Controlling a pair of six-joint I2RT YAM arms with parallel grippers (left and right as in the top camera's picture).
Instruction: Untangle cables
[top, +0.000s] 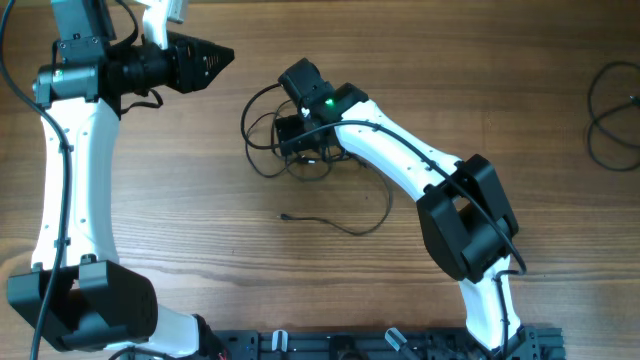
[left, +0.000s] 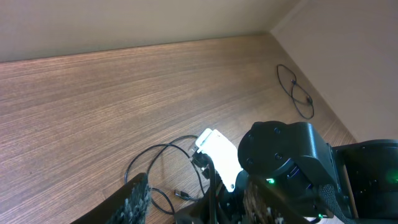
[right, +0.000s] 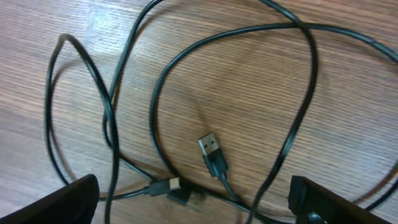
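The right gripper moves down onto the upper piece of black cable beside the USB plug next, since that piece crosses over another loop below my open fingers.
The cables (top: 262, 125) lie as a loose tangle of thin black loops on the wooden table, centre-left, with one tail ending in a small plug (top: 285, 215). My right gripper (top: 297, 140) hangs open directly over the tangle. In the right wrist view its fingers (right: 199, 196) straddle crossing cords, a USB plug (right: 210, 148) and a smaller plug (right: 174, 185). My left gripper (top: 222, 57) is part open and empty, up and to the left of the tangle, pointing right. The left wrist view shows the loops (left: 155, 162) between its fingers (left: 199, 202), partly hidden by the right arm.
A separate black cable (top: 612, 110) lies looped at the table's far right edge; it also shows in the left wrist view (left: 295, 90). The right arm (top: 400, 160) stretches from the front right across the middle of the table. The left arm stands along the left side.
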